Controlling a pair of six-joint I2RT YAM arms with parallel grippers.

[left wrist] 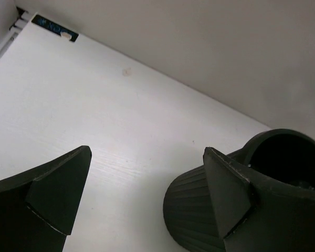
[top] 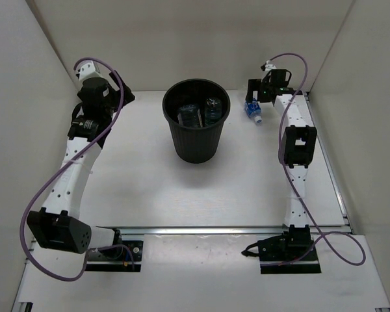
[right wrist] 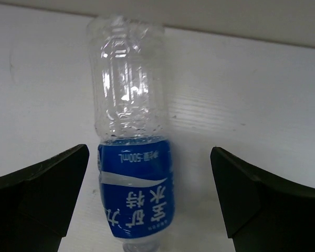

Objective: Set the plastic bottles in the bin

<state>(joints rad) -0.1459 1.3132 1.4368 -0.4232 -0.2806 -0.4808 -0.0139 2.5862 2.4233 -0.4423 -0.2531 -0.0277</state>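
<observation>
The right gripper edges down toward the bin (top: pixel 196 140), onto the blue label (top: pixel 251 106) next, since the bottle lies below and to its left in the wrist view.
The black round bin (top: pixel 196 140) stands at the table's middle back, with two clear bottles (top: pixel 201 113) inside it. The blue-labelled bottle (top: pixel 253 111) lies on the table to the right of the bin. My right gripper (top: pixel 255 96) hangs over it, open; in the right wrist view the bottle (right wrist: pixel 131 173) lies between the spread fingers (right wrist: pixel 252 199), touching neither. My left gripper (top: pixel 125 96) is open and empty, left of the bin; the bin's ribbed wall (left wrist: pixel 191 215) shows behind its right finger (left wrist: pixel 228 189).
White walls close in the table on the left, back and right. A metal rail (top: pixel 234 229) runs across the near edge by the arm bases. A small blue tag (left wrist: pixel 55 27) sits at the far back-left corner.
</observation>
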